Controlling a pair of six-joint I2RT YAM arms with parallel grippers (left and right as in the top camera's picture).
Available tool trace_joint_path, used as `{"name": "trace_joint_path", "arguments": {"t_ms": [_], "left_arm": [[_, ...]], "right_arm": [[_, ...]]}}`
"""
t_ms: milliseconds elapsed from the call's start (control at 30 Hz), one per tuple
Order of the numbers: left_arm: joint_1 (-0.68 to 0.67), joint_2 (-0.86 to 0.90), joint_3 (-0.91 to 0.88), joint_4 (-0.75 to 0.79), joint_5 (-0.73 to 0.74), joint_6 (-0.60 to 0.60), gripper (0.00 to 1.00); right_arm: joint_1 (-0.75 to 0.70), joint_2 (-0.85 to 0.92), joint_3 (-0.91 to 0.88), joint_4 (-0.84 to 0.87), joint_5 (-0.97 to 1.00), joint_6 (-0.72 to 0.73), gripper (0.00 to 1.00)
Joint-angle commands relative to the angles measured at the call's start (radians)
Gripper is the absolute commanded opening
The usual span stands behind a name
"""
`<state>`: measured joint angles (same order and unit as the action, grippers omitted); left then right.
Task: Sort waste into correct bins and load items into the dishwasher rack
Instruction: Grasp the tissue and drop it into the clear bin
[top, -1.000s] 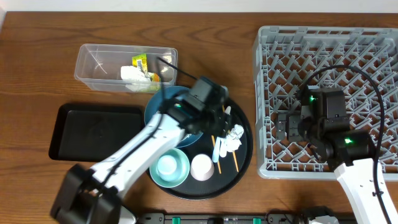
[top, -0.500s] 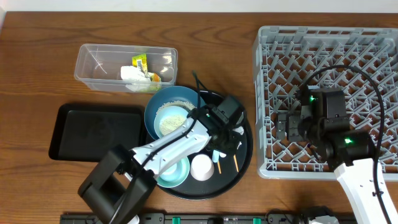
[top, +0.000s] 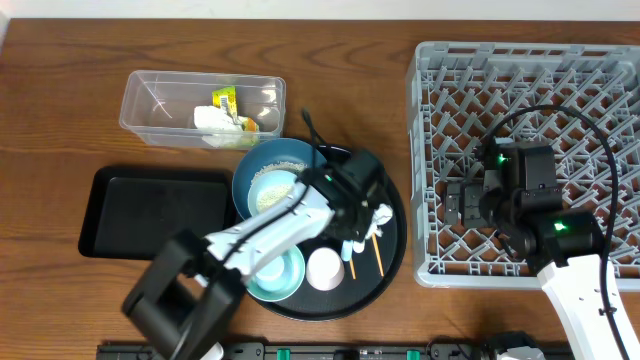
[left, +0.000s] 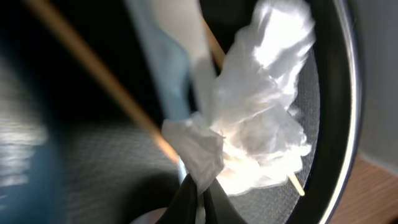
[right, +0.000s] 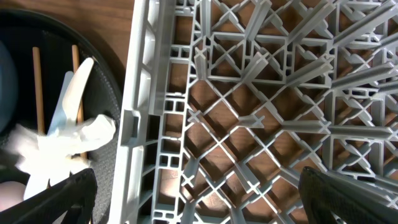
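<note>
My left gripper lifts the napkin off the round tray next, then carries it outward to get it over the clear tub that holds a napkin and wrapper.
My left gripper (top: 366, 212) (left: 200, 188) is over the round black tray, its jaws shut on a corner of a crumpled white napkin (top: 379, 215) (left: 261, 112). The napkin lies over the white knife (left: 180, 31) and the wooden chopsticks (left: 93, 68). Beside them are a blue bowl (top: 268, 180) holding rice, a teal bowl (top: 275, 272) and a white cup (top: 325, 268). My right gripper (top: 456, 205) (right: 199, 199) hangs open above the left part of the grey dishwasher rack (top: 530, 100), with nothing between its fingers.
A clear tub (top: 150, 105) at the back left holds a napkin and a yellow-green wrapper (top: 225, 98). A shallow black rectangular tray (top: 150, 212) lies left of the round tray's rim (top: 397, 262). The right wrist view shows the napkin (right: 56, 146) just outside the rack wall.
My left arm swung right from over the blue bowl to the napkin, and its jaws closed on the napkin's corner. The right arm has not moved.
</note>
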<state>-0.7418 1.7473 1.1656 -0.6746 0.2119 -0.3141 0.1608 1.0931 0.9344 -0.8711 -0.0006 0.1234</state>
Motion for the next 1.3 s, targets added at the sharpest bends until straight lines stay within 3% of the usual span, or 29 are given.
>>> {"name": "trace_joint_path", "arguments": {"t_ms": [0, 233, 467, 867, 933, 1000, 1100, 1267], "left_arm": [[0.101, -0.123, 0.108, -0.003, -0.042, 0.034, 0.06], [0.399, -0.241, 0.15, 0.096, -0.042, 0.068, 0.06], [0.647, -0.227, 0.149, 0.236, -0.042, 0.067, 0.06], [0.77, -0.108, 0.149, 0.3, -0.042, 0.067, 0.07], [0.77, -0.105, 0.149, 0.299, -0.042, 0.068, 0.26], [0.77, -0.106, 0.15, 0.3, -0.042, 0.07, 0.38], [0.77, -0.112, 0.15, 0.289, -0.042, 0.071, 0.64], [0.77, -0.156, 0.15, 0.125, -0.045, 0.071, 0.72]], "right_arm": [[0.001, -0.003, 0.016, -0.001, -0.003, 0.011, 0.99], [0.001, -0.003, 0.016, -0.001, -0.003, 0.011, 0.99], [0.001, -0.003, 0.016, 0.0, -0.003, 0.011, 0.99], [0.001, -0.003, 0.016, -0.001, -0.004, 0.011, 0.99], [0.001, -0.003, 0.016, -0.001, -0.004, 0.011, 0.99], [0.002, -0.003, 0.016, -0.001, -0.004, 0.011, 0.99], [0.002, -0.003, 0.016, 0.0, -0.028, 0.011, 0.99], [0.002, -0.003, 0.016, 0.0, -0.107, 0.011, 0.99]]}}
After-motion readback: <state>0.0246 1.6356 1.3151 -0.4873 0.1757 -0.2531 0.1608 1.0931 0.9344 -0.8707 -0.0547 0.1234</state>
